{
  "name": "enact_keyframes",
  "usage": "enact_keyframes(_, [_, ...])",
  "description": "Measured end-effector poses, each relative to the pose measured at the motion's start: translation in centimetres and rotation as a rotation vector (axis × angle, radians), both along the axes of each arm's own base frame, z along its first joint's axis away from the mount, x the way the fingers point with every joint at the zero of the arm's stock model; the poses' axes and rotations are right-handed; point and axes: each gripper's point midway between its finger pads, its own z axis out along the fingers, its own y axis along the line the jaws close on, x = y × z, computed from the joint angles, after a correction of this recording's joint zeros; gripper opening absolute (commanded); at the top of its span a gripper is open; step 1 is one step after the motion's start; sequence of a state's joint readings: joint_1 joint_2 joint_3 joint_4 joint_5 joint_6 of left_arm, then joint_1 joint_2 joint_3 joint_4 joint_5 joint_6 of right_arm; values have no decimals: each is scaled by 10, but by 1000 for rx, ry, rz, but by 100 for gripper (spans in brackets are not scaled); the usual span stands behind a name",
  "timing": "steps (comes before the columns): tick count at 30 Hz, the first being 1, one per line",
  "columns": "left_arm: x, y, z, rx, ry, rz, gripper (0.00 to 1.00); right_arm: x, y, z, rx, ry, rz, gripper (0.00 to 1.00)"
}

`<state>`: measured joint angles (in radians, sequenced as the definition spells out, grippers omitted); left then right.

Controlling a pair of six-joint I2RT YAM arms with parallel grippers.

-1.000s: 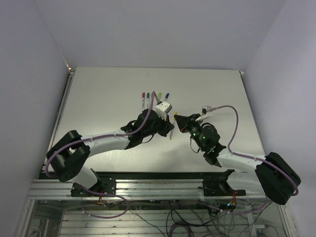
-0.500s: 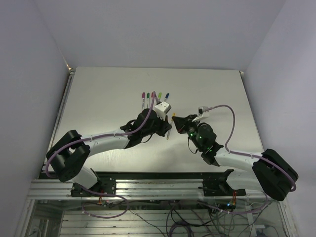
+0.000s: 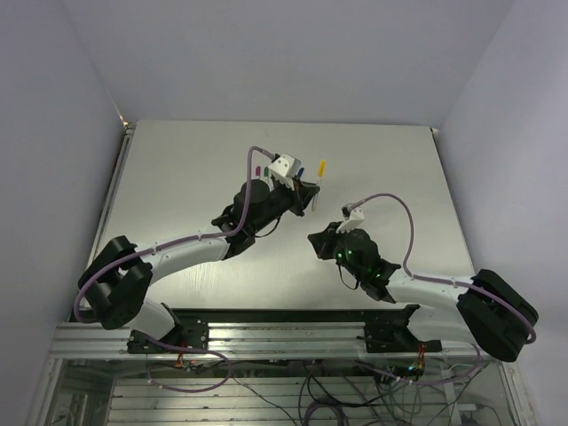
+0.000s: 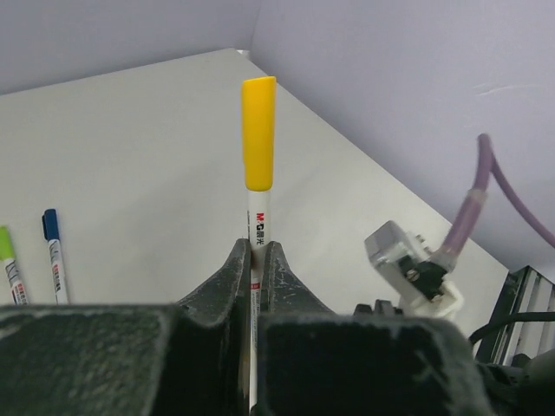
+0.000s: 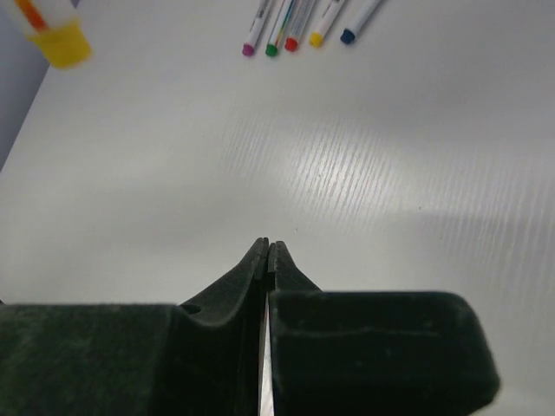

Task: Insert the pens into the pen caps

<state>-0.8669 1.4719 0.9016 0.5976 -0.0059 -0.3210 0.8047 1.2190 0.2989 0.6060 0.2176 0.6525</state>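
Observation:
The white pen has its yellow cap on, so my left gripper needs to tilt and move down to release the white pen on the bare tabletop beside the blue-capped pen.
My left gripper is shut on a white pen that stands upright between its fingers and carries a yellow cap on its top end. The cap also shows in the top view, raised over the far middle of the table. My right gripper is shut and empty, low over the table and apart from the pen; its closed tips show in the right wrist view. Several other pens lie side by side on the table, their coloured ends toward the far side.
The pens on the table lie partly under my left wrist; a blue-capped one and a green-capped one show beside it. A blurred yellow shape sits at the right wrist view's top left. Grey walls close the table's sides.
My left gripper has carried the pen up and toward the far side, now with the yellow cap on it. My right gripper has drawn back toward me without the cap.

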Motion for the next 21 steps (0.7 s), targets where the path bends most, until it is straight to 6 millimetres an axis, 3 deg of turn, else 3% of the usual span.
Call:
enact_keyframes(4, [4, 2, -5, 13, 6, 22, 7, 5, -11, 15, 7, -28, -60, 4])
enact_keyframes(7, [10, 4, -20, 52, 24, 55, 7, 7, -23, 29, 22, -51, -121, 8])
enact_keyframes(12, [33, -4, -66, 181, 102, 115, 7, 9, -49, 49, 39, -86, -237, 19])
enact_keyframes(21, [92, -26, -142, 428, 215, 219, 7, 0, -96, 59, -10, -96, -394, 20])
